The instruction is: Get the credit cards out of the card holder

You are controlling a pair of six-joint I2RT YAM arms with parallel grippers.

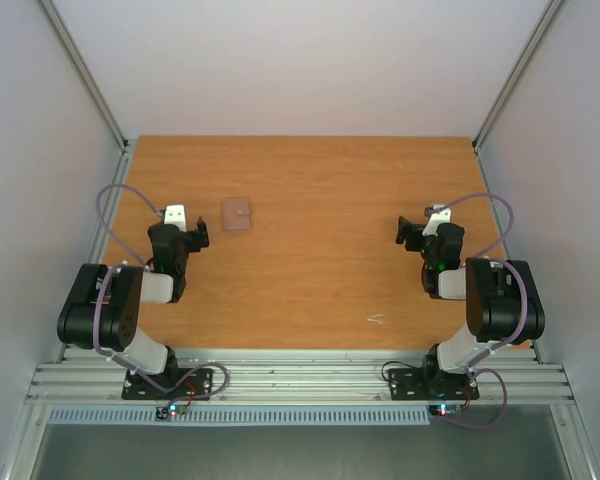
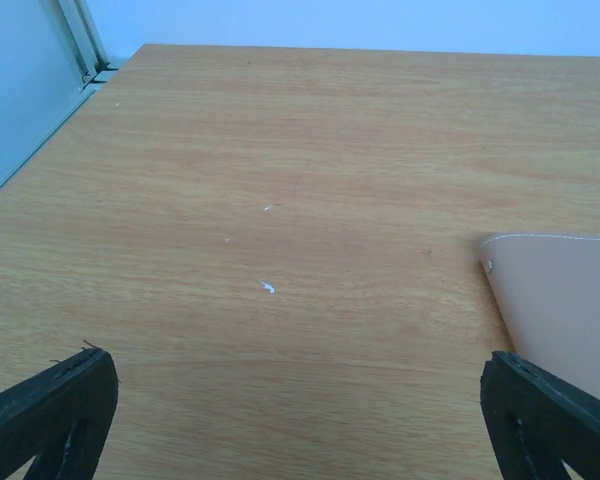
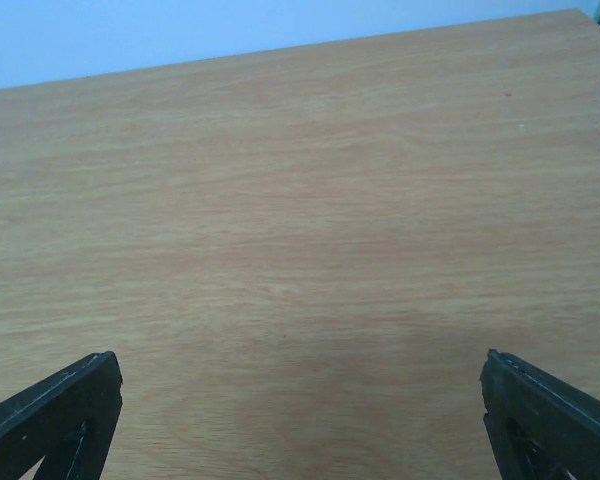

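Note:
My left gripper turns and lowers to the right in the top view onto the card holder's riveted edge next, as the gripper straddles only bare wood.
The card holder lies folded shut on the wooden table, a small taupe wallet at the back left; its corner shows at the right edge of the left wrist view. The credit cards are hidden. My left gripper hovers just left of the card holder, open, with only bare wood between its fingers. Far off at the right side my right gripper is open too, nothing between its fingers.
Metal frame posts and pale walls close in the table on the left, right and back. A small white scuff marks the wood near the right arm. A slotted metal rail runs along the near edge.

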